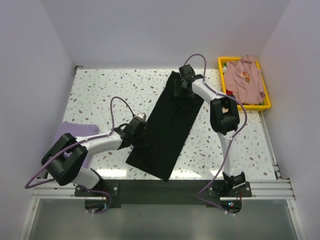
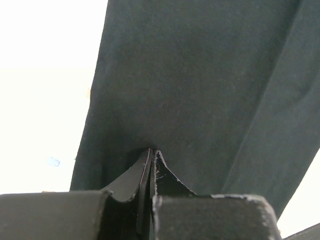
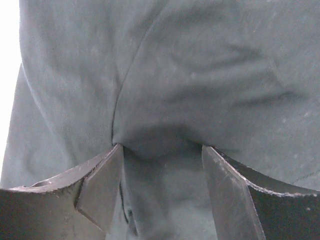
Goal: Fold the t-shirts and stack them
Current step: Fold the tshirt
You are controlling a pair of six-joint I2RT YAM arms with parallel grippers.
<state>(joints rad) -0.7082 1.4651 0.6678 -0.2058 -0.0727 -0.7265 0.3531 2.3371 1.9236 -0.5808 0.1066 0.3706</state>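
I need to move my right gripper back along the folded t-shirt next, to its loose near corner (image 1: 166,178), which is back of that gripper, while my left gripper pinches the t-shirt's opposite edge.
A black t-shirt (image 1: 167,135) lies folded into a long strip, slanting across the middle of the table. My left gripper (image 1: 139,131) sits on its left edge, low down. In the left wrist view its jaws (image 2: 152,151) are pressed together, with black cloth (image 2: 200,90) pinched at the tips. My right gripper (image 1: 181,86) is at the strip's far end. It (image 3: 162,150) stands open, tips down on the shirt, with a bunched ridge of black cloth (image 3: 200,75) between the fingers. A lavender t-shirt (image 1: 75,131) lies at the left. A dusty-pink t-shirt (image 1: 243,80) fills the bin.
A yellow plastic bin (image 1: 265,106) stands at the back right corner. White walls close in the table on the left, back and right. The speckled tabletop (image 1: 115,90) shows on either side of the black strip.
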